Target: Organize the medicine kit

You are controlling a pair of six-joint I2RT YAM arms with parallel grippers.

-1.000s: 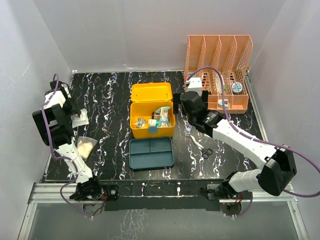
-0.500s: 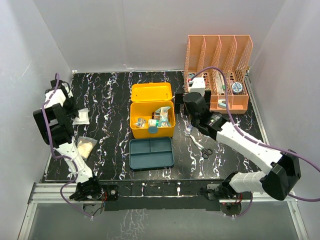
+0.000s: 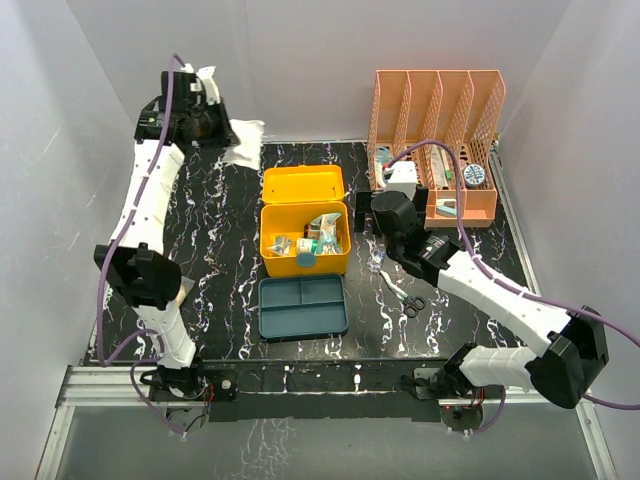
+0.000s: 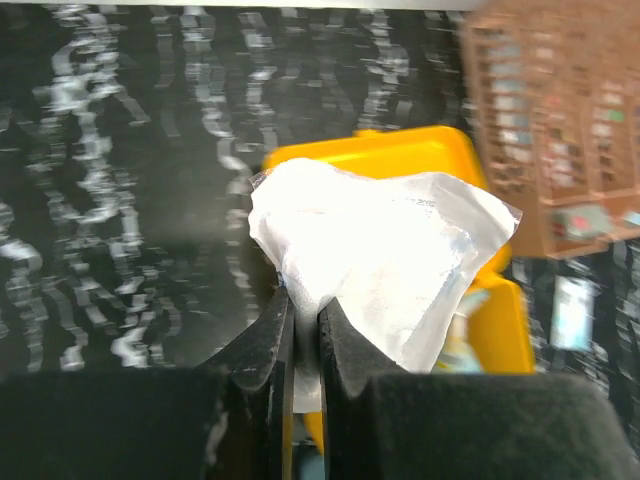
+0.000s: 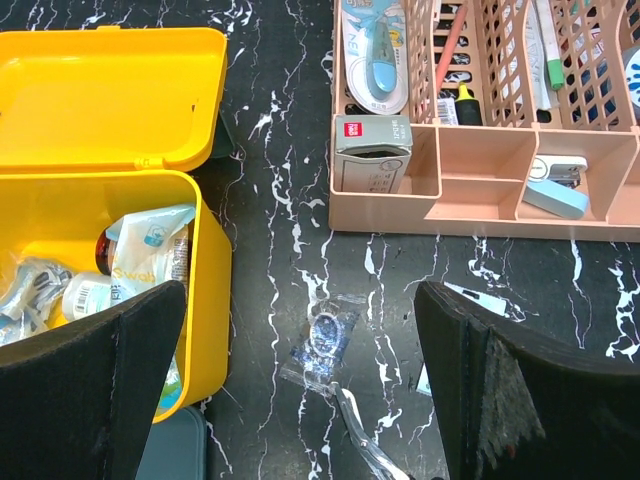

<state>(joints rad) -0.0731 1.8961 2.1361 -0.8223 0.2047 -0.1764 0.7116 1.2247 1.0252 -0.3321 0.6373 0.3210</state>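
Note:
The left gripper moves down, back and to its right in the top view next, releasing the white packet [image 3: 243, 140] in the kit's open inside below it.
The medicine kit [image 3: 305, 245] is a yellow box standing open in the middle of the table, lid [image 3: 303, 185] laid back and packets inside; it also shows as the medicine kit [image 5: 205, 260] and the medicine kit [image 4: 400, 160]. Its teal insert tray [image 3: 303, 305] lies in front of it. My left gripper [image 3: 225, 130] is raised high at the back left, shut on a white packet [image 3: 243, 140]. In the wrist view the left gripper [image 4: 300, 310] pinches the white packet [image 4: 380, 250] above the kit. My right gripper [image 3: 375, 228] hangs open right of the kit, the right gripper [image 5: 300, 370] above a small clear packet [image 5: 325, 335].
An orange mesh rack [image 3: 440, 140] with stationery stands at the back right, seen as the rack [image 5: 480, 200]. Scissors [image 3: 405, 295] lie right of the kit, their tips [image 5: 365, 445] touching the clear packet. A pale packet [image 3: 180, 290] lies at the left, half hidden by the left arm.
The left gripper shut on the white packet at the table's left and swung it up and to the back, toward the kit. The right gripper shifted slightly forward and stayed open.

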